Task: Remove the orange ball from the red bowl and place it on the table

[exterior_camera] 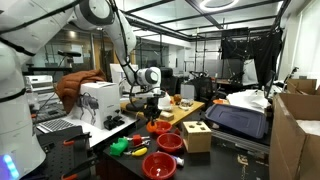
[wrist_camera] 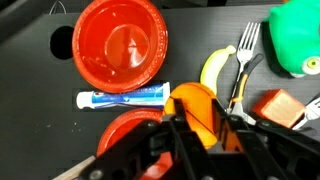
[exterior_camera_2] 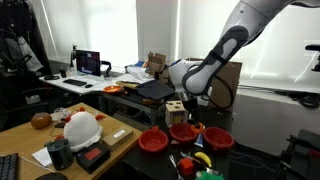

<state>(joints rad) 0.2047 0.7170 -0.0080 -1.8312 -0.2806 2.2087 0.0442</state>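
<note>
My gripper will next move down toward the right in the wrist view and let go of the ball [wrist_camera: 192, 102] over the fork's teeth, which are below it, clear of the red bowls.
In the wrist view my gripper [wrist_camera: 202, 122] is shut on the orange ball [wrist_camera: 192, 102], which sits between the two black fingers. It hangs above the black table [wrist_camera: 40, 110]. One empty red bowl [wrist_camera: 120, 42] lies beyond it, and another red bowl [wrist_camera: 125, 132] sits just beside the left finger. In both exterior views the gripper [exterior_camera: 150, 100] [exterior_camera_2: 184, 104] hangs above the cluster of three red bowls [exterior_camera: 170, 142] [exterior_camera_2: 185, 131]. The ball can be made out there, just above the bowls.
A toothpaste tube [wrist_camera: 122, 97] lies between the two bowls. A yellow banana toy [wrist_camera: 214, 68], a fork [wrist_camera: 243, 52], a green toy [wrist_camera: 295, 38] and an orange-red block [wrist_camera: 275, 105] lie to the right. A tan wooden box with holes [exterior_camera: 196, 136] stands by the bowls.
</note>
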